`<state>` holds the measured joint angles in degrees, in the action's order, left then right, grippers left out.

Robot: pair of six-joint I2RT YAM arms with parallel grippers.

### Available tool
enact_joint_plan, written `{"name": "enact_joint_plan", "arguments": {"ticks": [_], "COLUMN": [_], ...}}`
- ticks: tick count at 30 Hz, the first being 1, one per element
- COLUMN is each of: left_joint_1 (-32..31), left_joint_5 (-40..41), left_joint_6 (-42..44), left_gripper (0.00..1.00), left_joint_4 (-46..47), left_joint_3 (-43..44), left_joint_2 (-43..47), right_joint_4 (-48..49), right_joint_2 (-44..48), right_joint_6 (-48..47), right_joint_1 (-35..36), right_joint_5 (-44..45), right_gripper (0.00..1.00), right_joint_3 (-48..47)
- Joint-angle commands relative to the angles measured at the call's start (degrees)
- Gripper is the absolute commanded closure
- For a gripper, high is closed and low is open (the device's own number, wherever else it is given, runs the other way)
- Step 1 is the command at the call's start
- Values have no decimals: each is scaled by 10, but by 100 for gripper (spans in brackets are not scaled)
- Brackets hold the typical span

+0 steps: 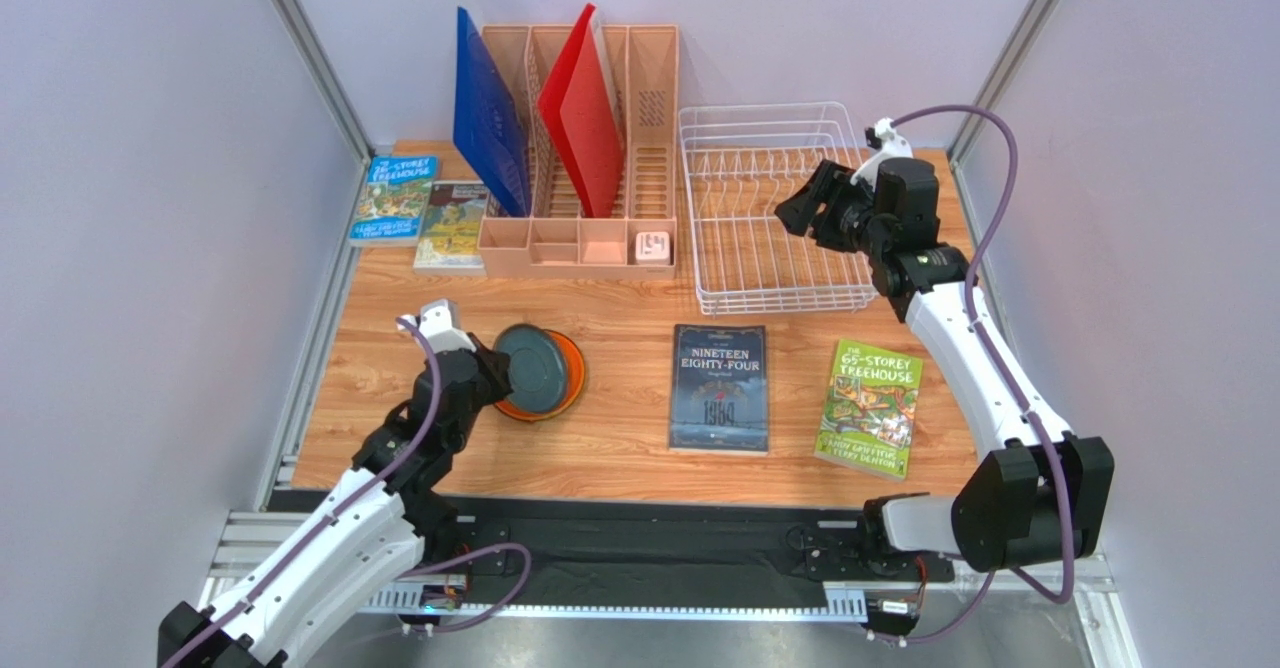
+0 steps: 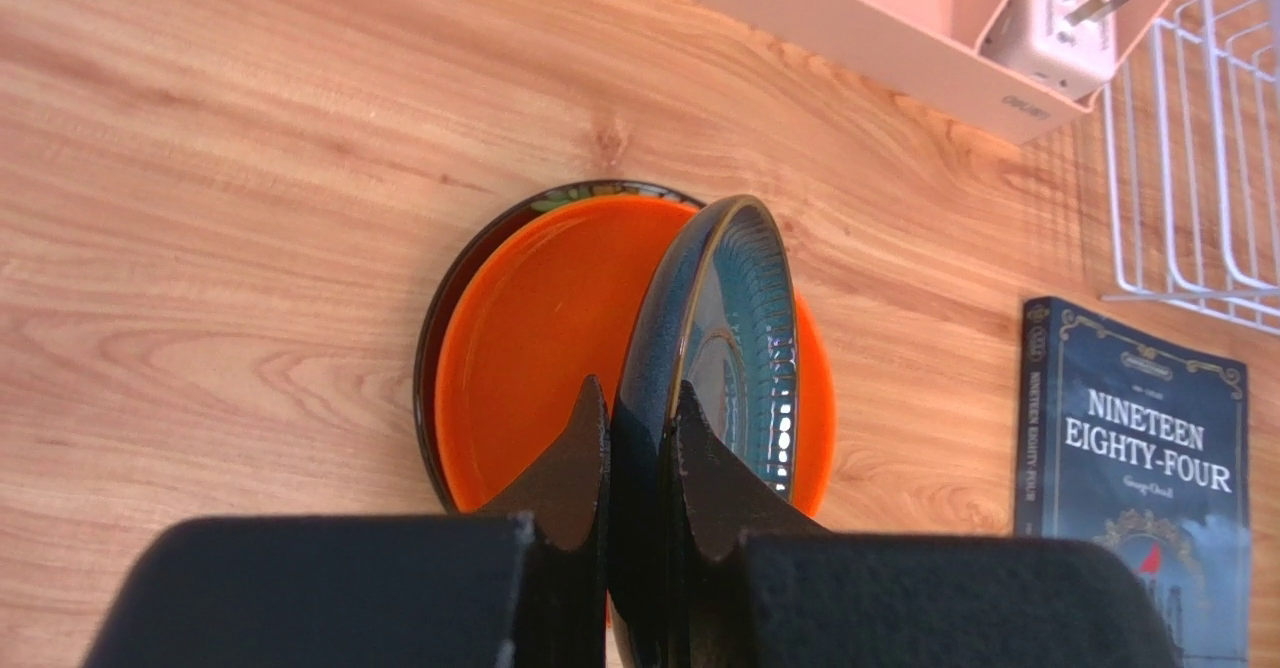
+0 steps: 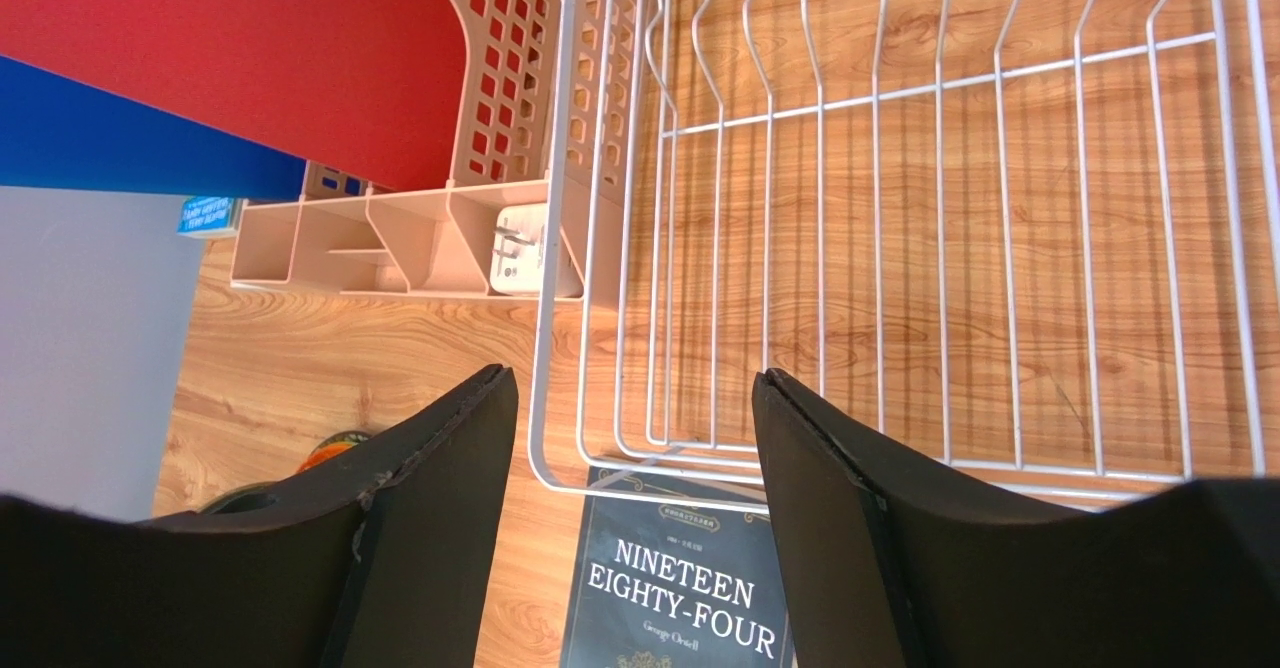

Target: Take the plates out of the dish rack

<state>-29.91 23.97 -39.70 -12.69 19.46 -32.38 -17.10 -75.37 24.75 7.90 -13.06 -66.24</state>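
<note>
Next, my left gripper eases down toward the orange plate (image 2: 526, 338) and releases the dark teal-grey plate's rim there, since the tilted plate is already over the stack.
My left gripper (image 2: 642, 413) is shut on the rim of the dark teal-grey plate (image 2: 721, 323), holding it tilted on edge over the orange plate (image 2: 526, 338). The orange plate lies on a darker plate whose rim (image 2: 439, 293) just shows beneath it. In the top view the stack (image 1: 541, 373) sits left of centre with my left gripper (image 1: 484, 376) at its left edge. The white wire dish rack (image 1: 766, 218) stands at the back right and holds no plates. My right gripper (image 1: 804, 203) is open and empty above the rack's right side; its wrist view shows the rack's wires (image 3: 902, 218). The lime green plate is hidden.
A pinkish-tan organiser (image 1: 579, 173) with a blue board (image 1: 489, 113) and a red board (image 1: 583, 113) stands behind the stack. A dark book, Nineteen Eighty-Four (image 1: 718, 386), and a green book (image 1: 870, 407) lie in front of the rack. Two books (image 1: 421, 211) lie at the back left.
</note>
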Motion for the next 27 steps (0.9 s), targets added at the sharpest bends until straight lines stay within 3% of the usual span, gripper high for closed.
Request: {"name": "enact_joint_plan", "arguments": {"ticks": [1, 7, 13, 14, 20, 24, 25, 27], "left_joint_1": [1, 1, 1, 1, 1, 1, 1, 1], "left_joint_5": [13, 26, 30, 30, 42, 44, 44, 46], "left_joint_6": [-37, -56, -46, -44, -28, -13, -11, -2], "left_gripper": [100, 100, 73, 63, 40, 31, 22, 13], "left_joint_4": [41, 46, 50, 50, 45, 27, 22, 2], "left_joint_3": [-11, -21, -14, -14, -10, 9, 14, 34], "left_joint_2": [-8, -36, -66, -66, -50, -39, -39, -39], "right_joint_4": [10, 8, 8, 6, -2, -10, -10, -12], "right_joint_2": [8, 10, 13, 14, 22, 21, 22, 22], "right_joint_6": [-1, 1, -7, -12, -36, -45, -46, -52], "right_joint_1": [-2, -2, -2, -2, -2, -2, -2, -2], "right_joint_5": [-6, -14, -25, -24, 4, 17, 20, 24], "right_gripper": [36, 36, 36, 36, 35, 35, 35, 35], "right_joint_3": [8, 16, 25, 28, 41, 44, 45, 47]}}
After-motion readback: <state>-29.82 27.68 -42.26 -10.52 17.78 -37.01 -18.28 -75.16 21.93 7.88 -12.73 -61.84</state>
